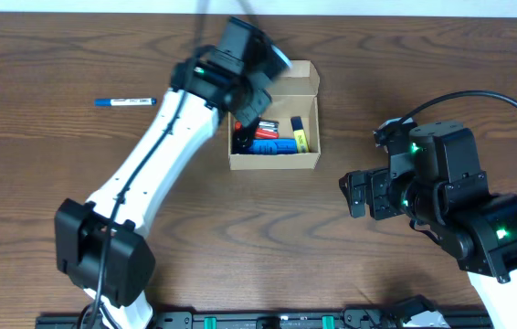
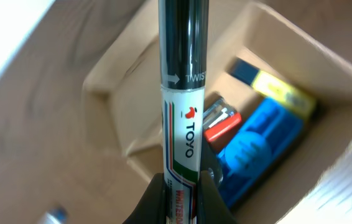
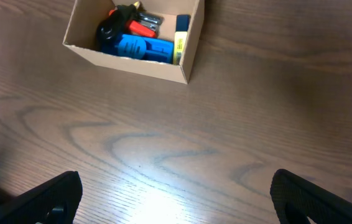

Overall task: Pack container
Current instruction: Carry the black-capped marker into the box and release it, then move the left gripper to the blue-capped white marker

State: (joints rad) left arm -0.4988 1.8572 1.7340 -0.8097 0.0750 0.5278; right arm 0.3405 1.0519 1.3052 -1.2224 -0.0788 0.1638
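Observation:
My left gripper is going to turn next and move down into the container over the red and blue items, because the whiteboard marker (image 2: 184, 93) points at a slant across the container's sides.
The tan cardboard container (image 1: 302, 161) sits open at the table's middle back, holding blue, red and yellow items. It also shows in the right wrist view (image 3: 185, 59) and the left wrist view (image 2: 344, 81). My left gripper (image 1: 245, 117) is shut on a black and white whiteboard marker (image 2: 184, 93) and holds it over the container's left part. My right gripper (image 3: 176, 193) is open and empty above bare table, to the right of the container (image 1: 354, 194).
A blue-capped white marker (image 1: 126, 101) lies on the table at the back left. The container's flap lid (image 1: 297, 69) stands open at its far side. A black cable (image 1: 478, 96) arcs over the right arm.

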